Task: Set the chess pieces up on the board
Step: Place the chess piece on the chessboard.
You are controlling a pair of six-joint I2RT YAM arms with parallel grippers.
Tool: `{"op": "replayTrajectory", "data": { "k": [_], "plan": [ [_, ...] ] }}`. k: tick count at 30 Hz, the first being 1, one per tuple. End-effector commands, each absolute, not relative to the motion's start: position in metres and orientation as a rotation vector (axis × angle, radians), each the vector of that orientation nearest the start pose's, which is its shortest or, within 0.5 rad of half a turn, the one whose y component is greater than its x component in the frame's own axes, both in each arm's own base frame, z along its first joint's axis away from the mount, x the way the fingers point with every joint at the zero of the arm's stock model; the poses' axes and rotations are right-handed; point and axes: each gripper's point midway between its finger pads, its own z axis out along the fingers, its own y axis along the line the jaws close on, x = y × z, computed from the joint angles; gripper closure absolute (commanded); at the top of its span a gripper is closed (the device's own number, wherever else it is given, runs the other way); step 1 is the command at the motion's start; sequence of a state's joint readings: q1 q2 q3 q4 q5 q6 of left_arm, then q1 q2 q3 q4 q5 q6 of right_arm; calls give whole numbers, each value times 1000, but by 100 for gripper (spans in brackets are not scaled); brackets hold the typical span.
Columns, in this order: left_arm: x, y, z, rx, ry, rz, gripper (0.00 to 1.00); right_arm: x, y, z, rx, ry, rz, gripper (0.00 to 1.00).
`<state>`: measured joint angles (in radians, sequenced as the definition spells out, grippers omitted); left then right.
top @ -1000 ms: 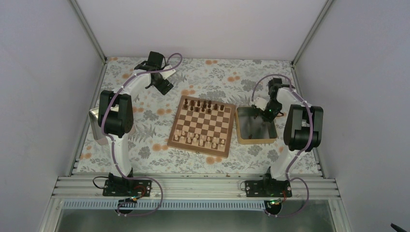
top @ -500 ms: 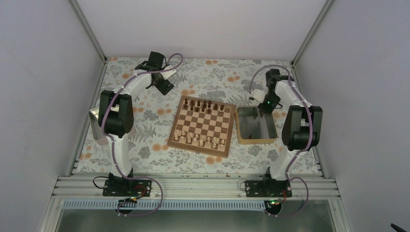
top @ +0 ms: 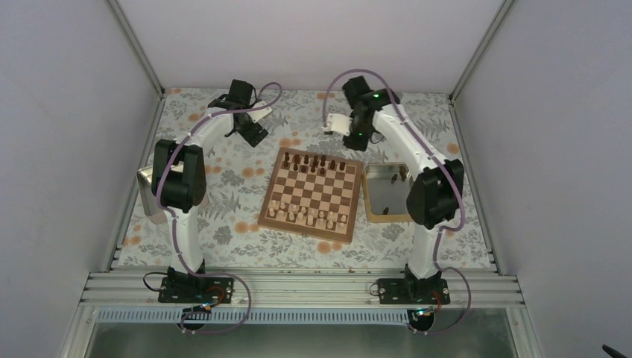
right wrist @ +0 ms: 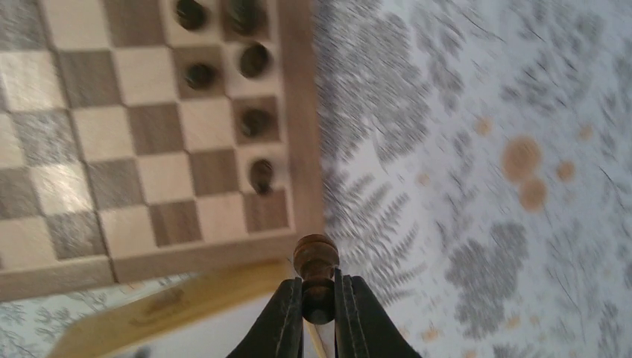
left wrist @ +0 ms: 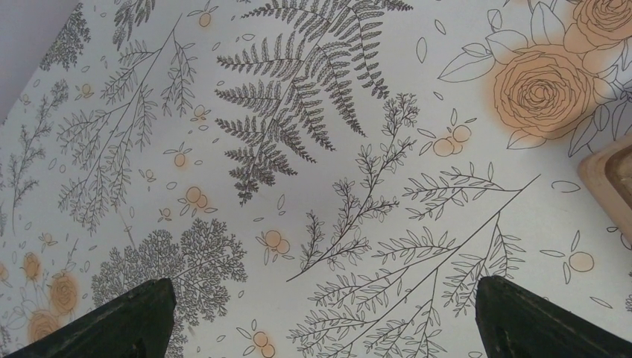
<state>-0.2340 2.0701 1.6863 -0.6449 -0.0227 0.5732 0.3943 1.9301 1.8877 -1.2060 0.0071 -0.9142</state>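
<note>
Next, my right gripper moves back and down to release the dark piece, since the empty square continuing the shorter dark row [top: 331, 174] [right wrist: 204, 125] lies below and back from it.
The chequered board [top: 273, 209] lies mid-table. Dark brown chess pieces [top: 313, 160] stand along its far rows and pale ones along its near rows. My right gripper [top: 348, 136] hovers just beyond the board's far right corner. In the right wrist view it [right wrist: 318, 287] is shut on a dark brown chess piece [right wrist: 316, 257], held by its neck, with the board's border [right wrist: 302, 112] and several dark pieces [right wrist: 254, 60] below it. My left gripper [top: 253, 134] is open and empty over the cloth beyond the board's far left corner, its fingers [left wrist: 119, 321] wide apart.
A tan-rimmed tray [top: 393, 218] right of the board holds a few dark pieces [top: 402, 175]; its rim shows in the right wrist view [right wrist: 179, 298]. A silvery object [top: 145, 190] sits at the table's left edge. The board's corner [left wrist: 611, 179] shows in the left wrist view.
My right arm has lifted from the tray and swung left and far, carrying the dark piece to beyond the board's far right corner. The left arm has not moved.
</note>
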Motion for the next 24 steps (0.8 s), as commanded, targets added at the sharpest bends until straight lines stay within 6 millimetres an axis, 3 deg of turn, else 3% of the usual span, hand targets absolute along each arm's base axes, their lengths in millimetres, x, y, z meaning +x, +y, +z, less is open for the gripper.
{"op": "replayTrajectory", "data": {
  "k": [1,8,18,24],
  "plan": [
    [510,-123,108,1029,2371,145,0,385,204,155,-1849,2243,-21,95],
    [510,-123,107,1030,2371,145,0,370,232,123,-1947,2230,50,95],
    [510,-123,104,1030,2378,146,0,356,240,78,-2012,2251,137,93],
    [510,-122,105,1028,2374,152,0,359,245,67,-2027,2243,159,93]
  ]
}}
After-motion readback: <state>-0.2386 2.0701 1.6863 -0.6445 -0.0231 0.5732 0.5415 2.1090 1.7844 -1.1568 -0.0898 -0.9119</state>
